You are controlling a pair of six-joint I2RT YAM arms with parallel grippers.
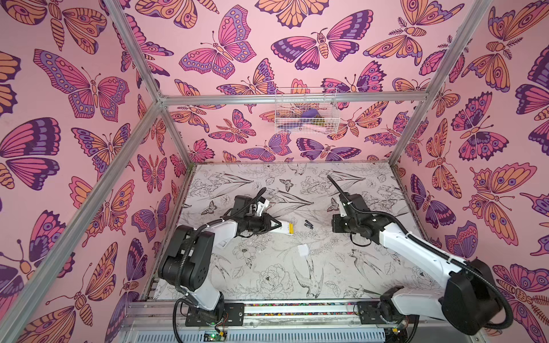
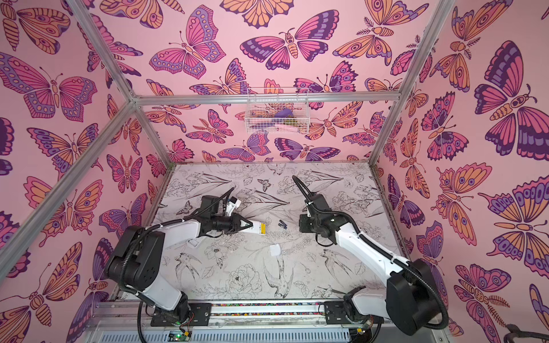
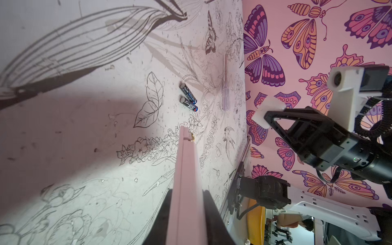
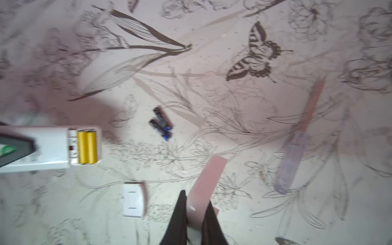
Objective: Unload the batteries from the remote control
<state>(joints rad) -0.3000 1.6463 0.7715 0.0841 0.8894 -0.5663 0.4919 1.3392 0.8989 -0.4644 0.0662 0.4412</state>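
The left gripper will next lower to set the white remote control [image 1: 285, 228] flat on the bare tabletop and let go of it, because that clear patch is below the gripper.
My left gripper [image 1: 277, 224] is shut on the white remote control [image 1: 285, 228], which shows edge-on between its jaws in the left wrist view [image 3: 186, 180]. The remote's open compartment holds two yellow batteries [image 4: 87, 147] side by side. Two black batteries [image 1: 308, 224] lie loose on the table just past the remote's end, also seen in the left wrist view [image 3: 188, 99]. My right gripper [image 3: 268, 118] hovers above the table, shut on a small white cover plate [image 3: 267, 106]. In both top views its fingers are hidden under the wrist.
A second white cover plate [image 1: 303, 250] lies on the table nearer the front. A tool with a clear handle and a thin metal rod [image 4: 297, 152] lies beyond the black batteries. A wire basket [image 1: 306, 111] hangs on the back wall.
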